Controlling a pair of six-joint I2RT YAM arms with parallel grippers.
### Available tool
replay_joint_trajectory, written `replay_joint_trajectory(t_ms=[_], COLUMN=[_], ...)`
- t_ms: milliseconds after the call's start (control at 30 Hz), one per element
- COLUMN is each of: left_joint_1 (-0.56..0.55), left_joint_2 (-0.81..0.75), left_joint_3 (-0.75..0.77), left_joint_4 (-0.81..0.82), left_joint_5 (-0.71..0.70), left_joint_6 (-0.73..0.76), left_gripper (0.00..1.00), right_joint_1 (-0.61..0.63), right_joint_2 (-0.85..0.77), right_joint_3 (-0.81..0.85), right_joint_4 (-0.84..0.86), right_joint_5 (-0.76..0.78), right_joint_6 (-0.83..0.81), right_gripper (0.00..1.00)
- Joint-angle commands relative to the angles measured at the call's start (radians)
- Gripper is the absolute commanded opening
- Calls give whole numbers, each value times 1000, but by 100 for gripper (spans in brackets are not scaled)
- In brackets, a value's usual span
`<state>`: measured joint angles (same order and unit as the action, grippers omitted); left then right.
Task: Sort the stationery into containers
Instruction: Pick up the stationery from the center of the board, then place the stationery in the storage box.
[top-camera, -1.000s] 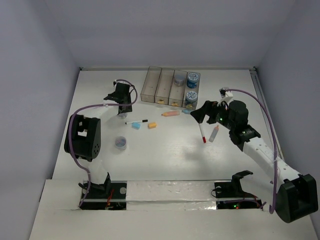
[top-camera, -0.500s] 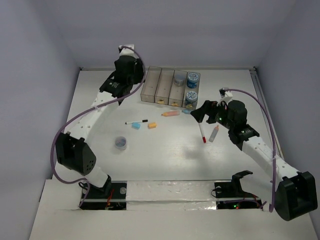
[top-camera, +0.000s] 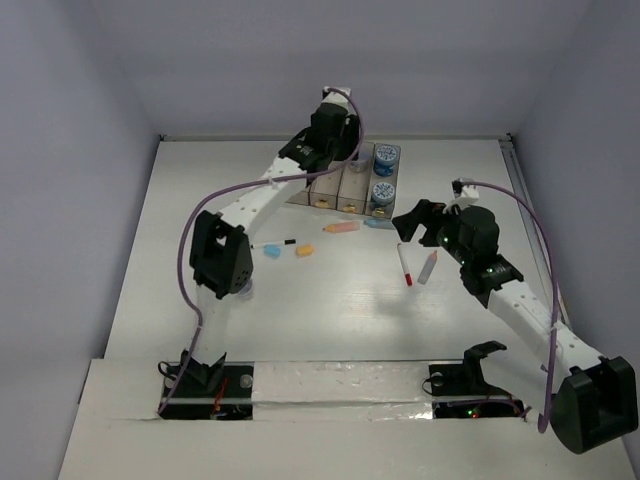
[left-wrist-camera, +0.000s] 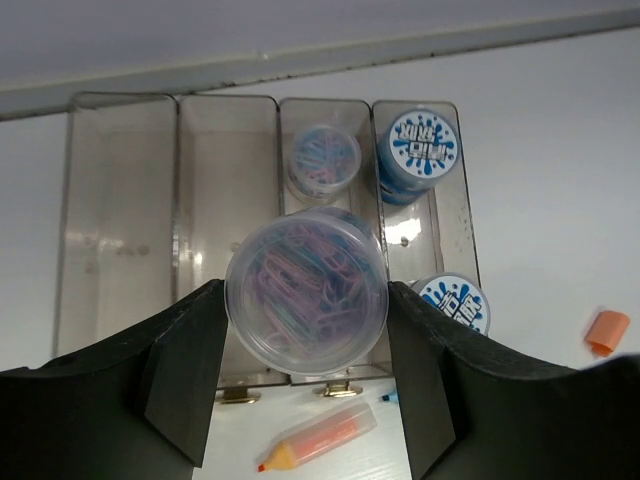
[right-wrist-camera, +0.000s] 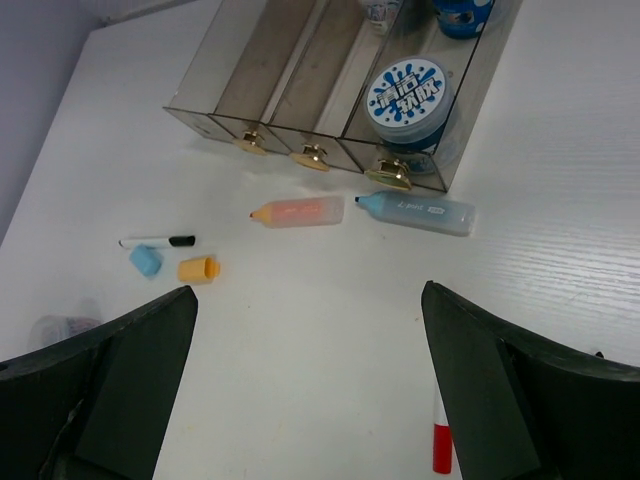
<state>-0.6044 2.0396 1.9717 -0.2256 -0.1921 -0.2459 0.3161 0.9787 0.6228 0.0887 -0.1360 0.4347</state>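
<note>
I next move my left gripper over the free near part of the third bin, which holds a clear jar, then lower it to open.
My left gripper (left-wrist-camera: 305, 292) is shut on a clear jar of paper clips (left-wrist-camera: 306, 300) and holds it above the row of grey-brown bins (left-wrist-camera: 120, 210). In the top view it (top-camera: 335, 130) hangs over the bins (top-camera: 325, 190). The third bin holds another clear jar (left-wrist-camera: 322, 160). The fourth bin holds two blue-patterned jars (left-wrist-camera: 422, 145) (left-wrist-camera: 455, 303). My right gripper (top-camera: 412, 225) is open and empty above the table (right-wrist-camera: 310, 340). A red and white pen (top-camera: 404, 265) lies below it.
An orange marker (right-wrist-camera: 298, 212) and a blue marker (right-wrist-camera: 415, 212) lie in front of the bins. A black and white pen (right-wrist-camera: 157, 241), a blue cap (right-wrist-camera: 146, 261) and an orange cap (right-wrist-camera: 198, 268) lie further left. Another clear jar (top-camera: 241, 287) stands by my left arm's elbow.
My left arm has swung from the table's left side to the right and back, over the bins, with the jar in it. My right gripper has shifted only slightly.
</note>
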Motion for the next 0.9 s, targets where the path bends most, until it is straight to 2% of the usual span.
replay_joint_trajectory(t_ms=[0,100,233,867], left_joint_1=[-21,-32,-32,-32], left_joint_2=[39,131,217,381], left_joint_3=[165,251,285,331], left_joint_4=[8,-14,-14,17], left_joint_5=[22,14,3,-15], left_joint_6=[2,10,13,54], left_gripper=[30,30,30,36], right_joint_1=[9,9,9,9], right_joint_2=[-28,-23,-6,18], right_joint_3=[-2,-5,-1,-11], right_joint_4=[22,26,26,59], right_joint_5=[47,46,38,-1], right_joint_6=[-1,-1,-1,7], right_gripper=[100,100,100,100])
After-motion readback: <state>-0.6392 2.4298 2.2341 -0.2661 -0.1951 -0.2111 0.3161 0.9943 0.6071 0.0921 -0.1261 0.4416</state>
